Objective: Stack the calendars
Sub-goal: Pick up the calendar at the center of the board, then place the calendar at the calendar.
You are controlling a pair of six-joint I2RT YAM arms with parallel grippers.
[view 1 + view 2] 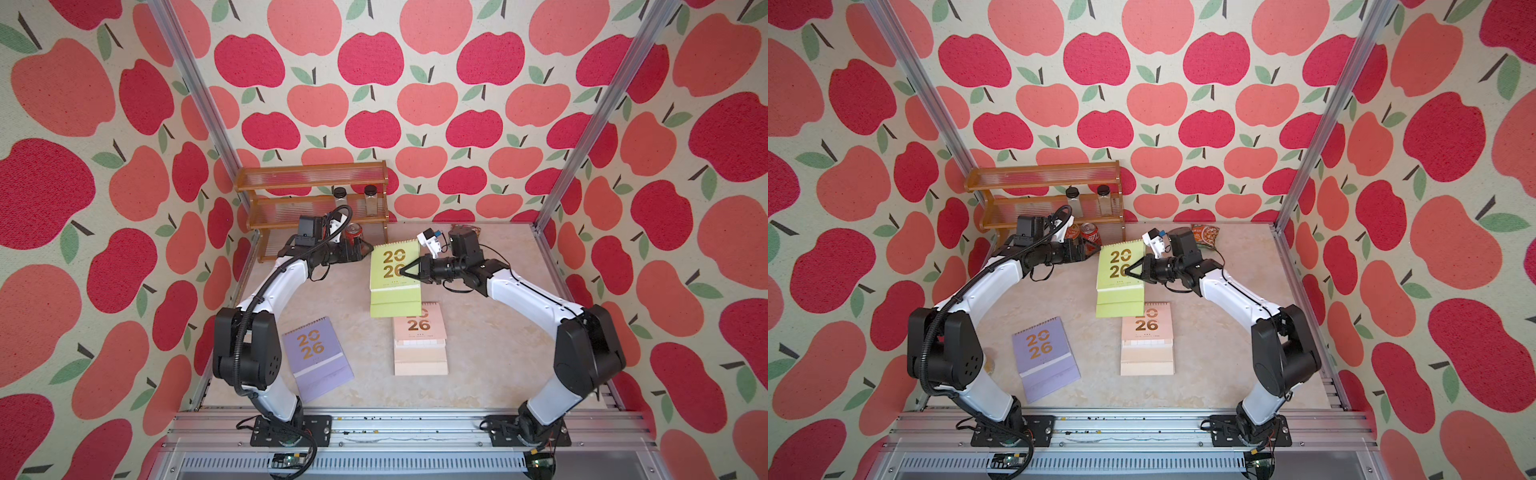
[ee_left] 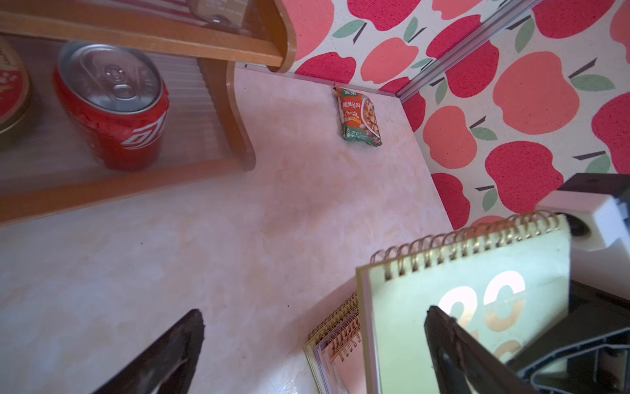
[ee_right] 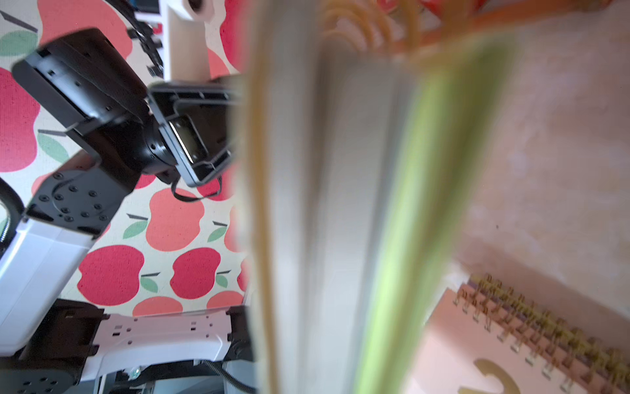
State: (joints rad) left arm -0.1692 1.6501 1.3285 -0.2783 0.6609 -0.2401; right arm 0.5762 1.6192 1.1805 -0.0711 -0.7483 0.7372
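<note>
The peach-pink calendar stack (image 1: 421, 340) is lower and nearer my base, so my right gripper will move back and down next and release the yellow-green calendar (image 1: 394, 262) onto it.
A yellow-green calendar (image 1: 394, 262) (image 1: 1120, 266) hangs tilted above the table, its stand flaps drooping. My right gripper (image 1: 406, 272) (image 1: 1130, 272) is shut on its right edge; in the right wrist view the calendar's blurred edge (image 3: 341, 204) hides the fingers. My left gripper (image 1: 365, 248) (image 2: 313, 341) stands open and empty beside the calendar's far left corner. Under the raised calendar (image 2: 460, 307) lies a stack of calendars (image 2: 335, 354) with a peach-pink one (image 1: 419, 340) (image 3: 511, 341) on top. A lilac calendar (image 1: 318, 357) (image 1: 1044, 357) lies alone at the front left.
A wooden rack (image 1: 311, 195) stands at the back left with two jars (image 1: 340, 199) and a red can (image 2: 112, 102), close behind my left gripper. An orange-red snack packet (image 2: 361, 116) (image 1: 1205, 235) lies at the back wall. Aluminium posts (image 1: 582, 145) frame the corners.
</note>
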